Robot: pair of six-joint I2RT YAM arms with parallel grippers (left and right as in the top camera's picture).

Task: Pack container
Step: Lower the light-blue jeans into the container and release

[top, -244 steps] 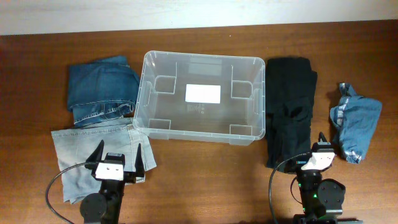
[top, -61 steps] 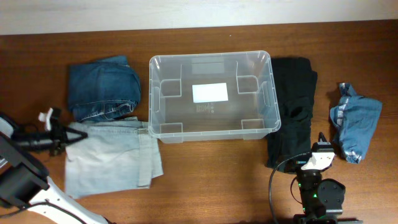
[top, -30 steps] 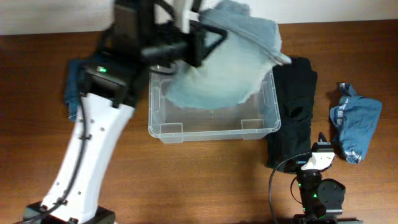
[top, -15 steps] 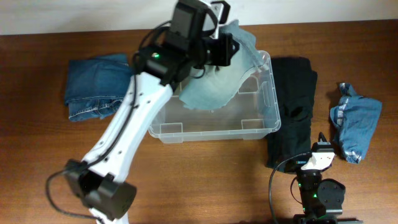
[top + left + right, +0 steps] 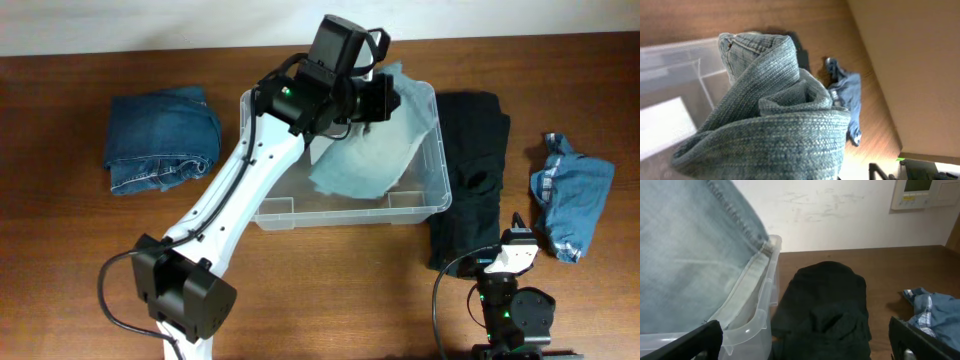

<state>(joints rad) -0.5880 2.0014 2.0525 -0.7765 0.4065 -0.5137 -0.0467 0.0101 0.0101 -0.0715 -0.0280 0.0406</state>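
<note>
The left gripper lowers the bunched light blue jeans and moves to the left in the overhead view over the container's bottom next, as they still droop above it.
The container (image 5: 272,212), a clear plastic bin, stands at the middle back of the table. My left gripper (image 5: 388,98) hangs over its far right part, shut on a bunched pair of light blue jeans (image 5: 362,160) that droops into the bin. In the left wrist view the light blue jeans (image 5: 770,115) fill the lower middle of the picture and hide the jaws, with the container (image 5: 670,65) below. My right gripper (image 5: 516,238) rests open at the front right with nothing in it. Its wrist view shows the container's rim (image 5: 756,322) and the hanging light jeans (image 5: 690,255).
Folded dark blue jeans (image 5: 160,140) lie left of the bin. A black garment (image 5: 470,180) lies right of it, directly ahead of my right gripper (image 5: 805,347). A crumpled blue shirt (image 5: 570,195) sits at the far right. A wall runs behind the table.
The left arm has carried the light jeans rightward and up. They were spread high over the bin a second ago and now hang bunched into its right half. The right arm is still.
</note>
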